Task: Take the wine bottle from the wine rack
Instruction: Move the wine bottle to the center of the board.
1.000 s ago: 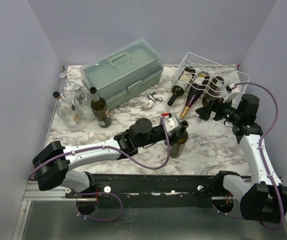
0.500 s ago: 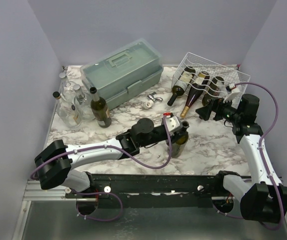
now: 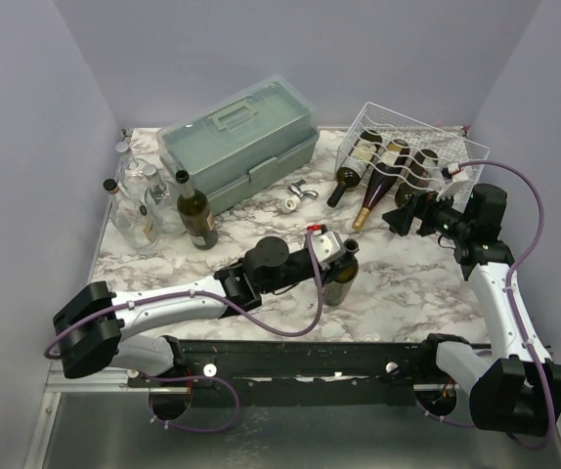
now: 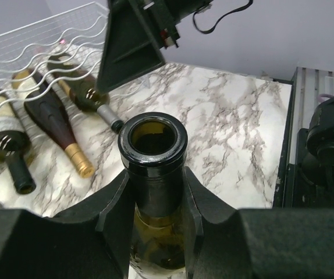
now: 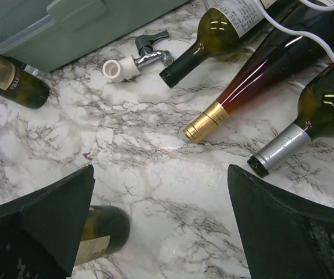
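I need to move my left gripper toward the clear bottles next and release the green bottle there, because the bare marble in front of them is to its left in the top view.
The white wire wine rack [image 3: 419,145] stands at the back right, with three wine bottles lying in it, necks pointing out: a black-capped one [image 3: 344,184], a gold-capped one [image 3: 370,200] and a silver-capped one [image 5: 315,113]. In front of it, off the rack, an uncorked green wine bottle [image 3: 340,276] is upright. My left gripper [image 4: 155,200] is shut on its neck just under the open mouth [image 4: 152,138]. My right gripper [image 3: 404,217] hovers open just before the rack's necks, nothing between its fingers [image 5: 68,209].
A pale green toolbox [image 3: 241,137] sits at the back centre. A dark bottle [image 3: 196,213] and several clear glass bottles [image 3: 136,200] stand at the left. A small metal tap with a white plastic fitting lies between toolbox and rack.
My left gripper's jaws have closed tight on the upright bottle's neck, and arm and bottle have shifted a little left and toward the near edge. The right arm has not moved.
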